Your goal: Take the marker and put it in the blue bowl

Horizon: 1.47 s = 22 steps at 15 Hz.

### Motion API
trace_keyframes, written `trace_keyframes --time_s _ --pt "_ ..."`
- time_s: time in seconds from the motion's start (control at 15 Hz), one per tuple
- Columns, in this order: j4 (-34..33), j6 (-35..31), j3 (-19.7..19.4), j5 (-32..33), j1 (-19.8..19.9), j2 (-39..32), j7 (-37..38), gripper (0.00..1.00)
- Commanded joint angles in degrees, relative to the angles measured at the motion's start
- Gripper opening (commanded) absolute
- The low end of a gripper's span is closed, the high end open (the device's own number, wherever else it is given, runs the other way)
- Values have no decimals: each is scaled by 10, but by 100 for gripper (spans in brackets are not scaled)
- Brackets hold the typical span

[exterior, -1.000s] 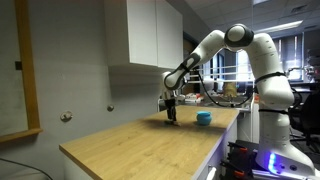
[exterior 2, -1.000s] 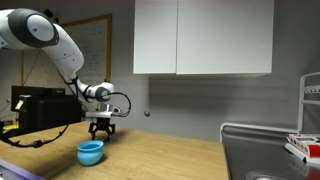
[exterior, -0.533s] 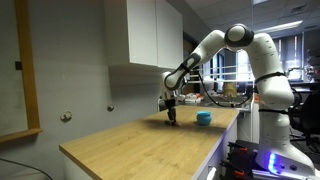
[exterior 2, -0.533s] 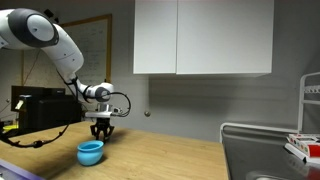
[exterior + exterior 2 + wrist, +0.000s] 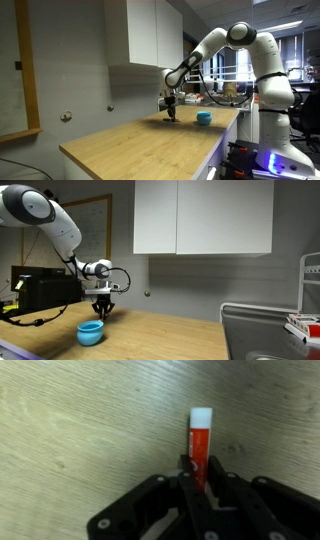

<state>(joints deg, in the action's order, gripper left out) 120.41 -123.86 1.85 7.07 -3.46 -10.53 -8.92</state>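
Observation:
I will next lift my gripper, swing it back to the blue bowl's rim (image 5: 93, 325), lower it and release the marker, as that rim is above the counter, back from my gripper.
In the wrist view the marker (image 5: 199, 442), reddish-orange with a pale end, points away from the camera over the wooden counter. My gripper (image 5: 198, 468) is shut on its near half, with the black fingers (image 5: 186, 470) pressed against both sides. In both exterior views the gripper (image 5: 172, 114) (image 5: 103, 308) hangs straight down just above the counter. There the marker is just visible as a small bit of red between the fingers. The blue bowl (image 5: 204, 118) (image 5: 91, 332) sits on the counter a short way from the gripper, with nothing visible in it.
White wall cabinets (image 5: 203, 218) hang above the wooden counter (image 5: 140, 145). A metal sink rim (image 5: 250, 330) and a stack of items (image 5: 305, 325) lie toward one end. Black equipment (image 5: 35, 288) stands behind the arm.
The jaws have gone from wide open to shut on the marker. The arm has barely moved over the counter.

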Motion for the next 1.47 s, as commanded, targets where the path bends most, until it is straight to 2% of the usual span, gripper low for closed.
trace_keyframes --time_s 0.0,0.27,0.6,0.93,1.4 --pt "22 5 -8 48 1 46 52 6" --pt "74 -12 -18 69 14 119 108 6" --pt "179 -65 -17 103 40 241 218 6" --pt "285 -121 18 187 91 354 380 6" --pt "378 -141 84 244 161 454 531 5"
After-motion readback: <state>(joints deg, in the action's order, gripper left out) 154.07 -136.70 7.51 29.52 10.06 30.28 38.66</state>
